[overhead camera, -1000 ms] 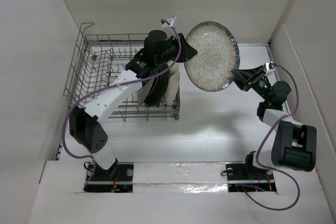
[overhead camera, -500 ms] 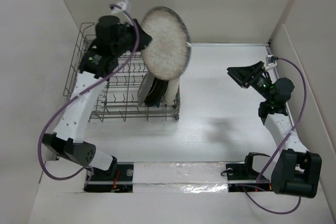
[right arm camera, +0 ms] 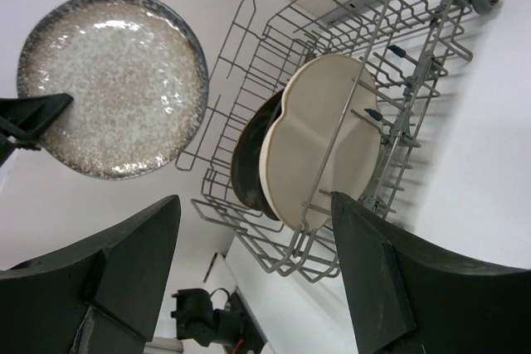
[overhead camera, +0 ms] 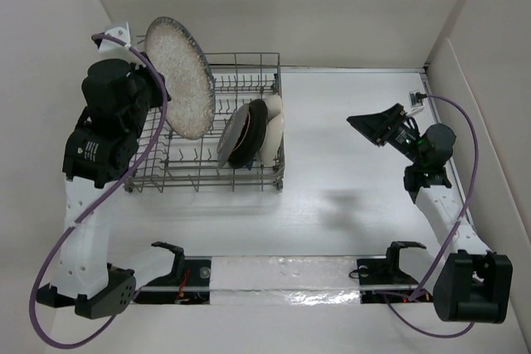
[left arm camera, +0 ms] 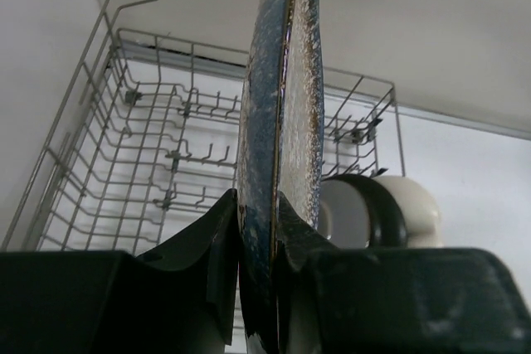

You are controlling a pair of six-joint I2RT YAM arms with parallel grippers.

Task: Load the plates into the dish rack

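The empty pegs of the rack beside the grey-looking plate lie below the left gripper, so it should next lower the speckled plate (overhead camera: 181, 76) on edge between them and let it go.
My left gripper (overhead camera: 154, 82) is shut on the rim of the speckled cream plate (overhead camera: 181, 76) and holds it on edge above the left half of the dish rack (overhead camera: 199, 186). In the left wrist view the plate (left arm camera: 282, 113) stands edge-on between my fingers, with the gripper (left arm camera: 255, 213) over the rack (left arm camera: 191, 43). A dark dish (overhead camera: 246, 137) and a cream plate (overhead camera: 273, 126) stand in the rack's right end, with a grey-looking plate (overhead camera: 230, 132) beside them. My right gripper (overhead camera: 370, 125) is open and empty, right of the rack. The right wrist view shows this gripper (right arm camera: 253, 242), the speckled plate (right arm camera: 112, 80), the cream plate (right arm camera: 323, 138) and the dark dish (right arm camera: 247, 167).
White walls close in the table at the left, back and right. The rack's raised wire handle (overhead camera: 137, 41) stands at its far left corner, close to my left arm (overhead camera: 104, 134). Bare white table (overhead camera: 348, 196) lies between the rack and my right arm.
My left arm has swung the speckled plate from the table's middle leftward to above the rack's left half. My right gripper, at the plate's edge one second ago, has come away and stays open.
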